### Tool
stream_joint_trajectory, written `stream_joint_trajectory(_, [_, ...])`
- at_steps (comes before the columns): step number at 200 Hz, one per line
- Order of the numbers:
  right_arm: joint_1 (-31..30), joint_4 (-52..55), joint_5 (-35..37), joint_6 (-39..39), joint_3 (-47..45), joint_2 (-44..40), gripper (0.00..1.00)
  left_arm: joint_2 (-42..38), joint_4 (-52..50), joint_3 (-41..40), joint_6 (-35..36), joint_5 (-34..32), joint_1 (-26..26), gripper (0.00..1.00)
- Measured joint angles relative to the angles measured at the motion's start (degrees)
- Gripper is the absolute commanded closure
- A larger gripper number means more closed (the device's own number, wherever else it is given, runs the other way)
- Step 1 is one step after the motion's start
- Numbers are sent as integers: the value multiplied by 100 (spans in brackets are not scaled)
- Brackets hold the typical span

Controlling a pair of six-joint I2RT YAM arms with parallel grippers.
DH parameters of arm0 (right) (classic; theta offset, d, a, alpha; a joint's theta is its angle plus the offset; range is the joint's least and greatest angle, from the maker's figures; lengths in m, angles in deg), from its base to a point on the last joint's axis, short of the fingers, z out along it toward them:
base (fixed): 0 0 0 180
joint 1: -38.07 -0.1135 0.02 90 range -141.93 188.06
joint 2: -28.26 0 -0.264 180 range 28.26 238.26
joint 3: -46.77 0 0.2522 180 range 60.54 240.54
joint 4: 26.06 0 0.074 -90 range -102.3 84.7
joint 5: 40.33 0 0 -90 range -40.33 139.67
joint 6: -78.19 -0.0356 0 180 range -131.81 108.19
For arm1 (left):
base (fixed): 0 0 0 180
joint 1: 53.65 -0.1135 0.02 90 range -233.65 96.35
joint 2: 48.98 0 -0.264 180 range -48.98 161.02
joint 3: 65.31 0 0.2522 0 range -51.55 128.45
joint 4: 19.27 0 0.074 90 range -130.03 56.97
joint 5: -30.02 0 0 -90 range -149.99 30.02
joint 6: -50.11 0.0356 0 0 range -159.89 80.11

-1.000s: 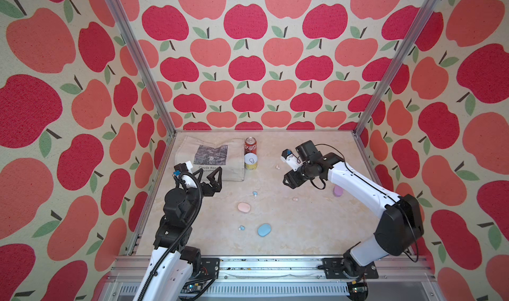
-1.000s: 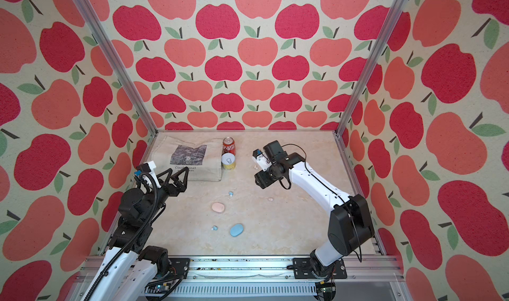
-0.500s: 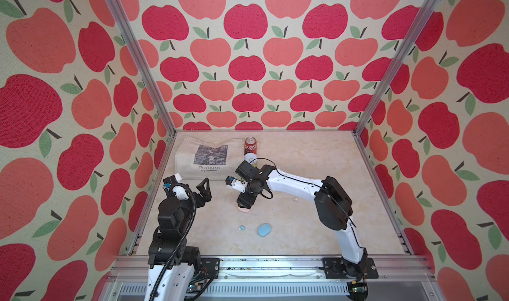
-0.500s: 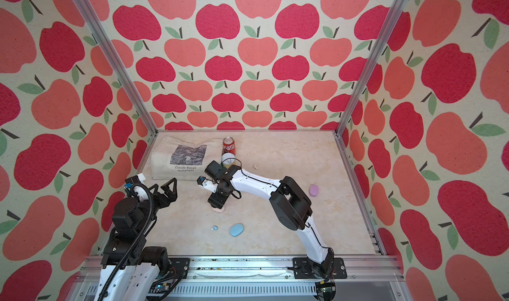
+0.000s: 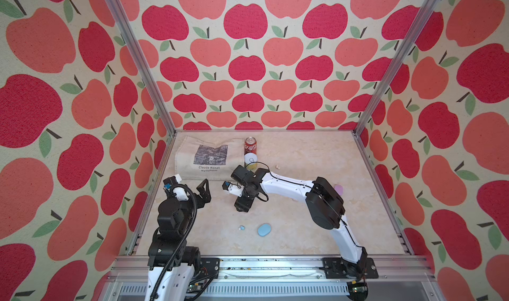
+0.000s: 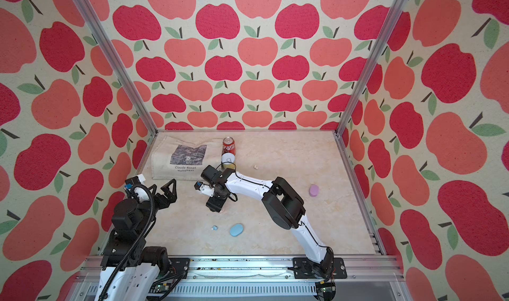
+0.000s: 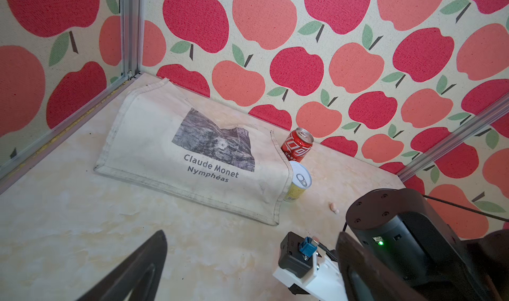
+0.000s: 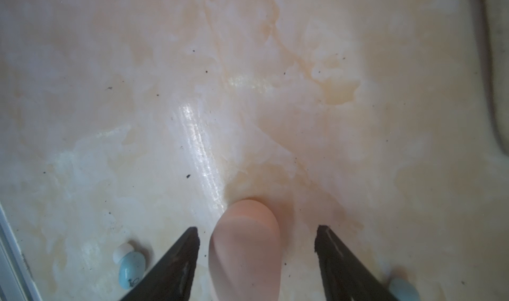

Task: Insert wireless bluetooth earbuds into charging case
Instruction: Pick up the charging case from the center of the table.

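Note:
I will lower my right gripper next and close its fingers across the long sides of the pink charging case (image 8: 245, 247), which is below with a gap beside each finger.
In the right wrist view a pink charging case (image 8: 245, 247) lies on the table between the fingers of my right gripper (image 8: 256, 228), which is open with a gap on each side. A light blue earbud (image 8: 129, 268) lies just outside one finger. In both top views the right gripper (image 5: 242, 207) (image 6: 214, 207) points down and hides the pink case. Nearer the front lie a blue case (image 5: 264, 229) and a blue earbud (image 5: 242, 227). A pink earbud (image 5: 277, 166) lies further back. My left gripper (image 5: 190, 188) (image 7: 251, 233) hangs open and empty at the left.
A purple case (image 6: 313, 190) lies at the right. A cream tote bag (image 5: 209, 157) lies flat at the back left, with a red can (image 5: 250, 146) and a yellow can (image 5: 250, 160) beside it. Another light blue thing (image 8: 403, 287) shows at the right wrist view's edge. Apple-patterned walls enclose the table.
My right arm has swung from the middle right across to the left and come down around the pink case. The left arm has drawn back a little toward the front, still open.

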Motion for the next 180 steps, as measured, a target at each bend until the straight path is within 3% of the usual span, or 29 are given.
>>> stream_joint_trajectory(76, [-15, 52, 7, -9, 42, 203, 47, 0, -2, -2, 7, 2, 0, 2])
stream_joint_trajectory(133, [-13, 70, 79, -79, 55, 225, 76, 11, 2, -2, 57, 20, 0, 3])
stream_joint_trajectory(158, [79, -17, 4, -435, -33, 133, 78, 87, 37, 0, 142, 243, 0, 3])
stream_joint_trajectory(180, [474, -376, -286, -1252, -496, -374, 78, 275, 334, -2, 168, 907, 0, 4])
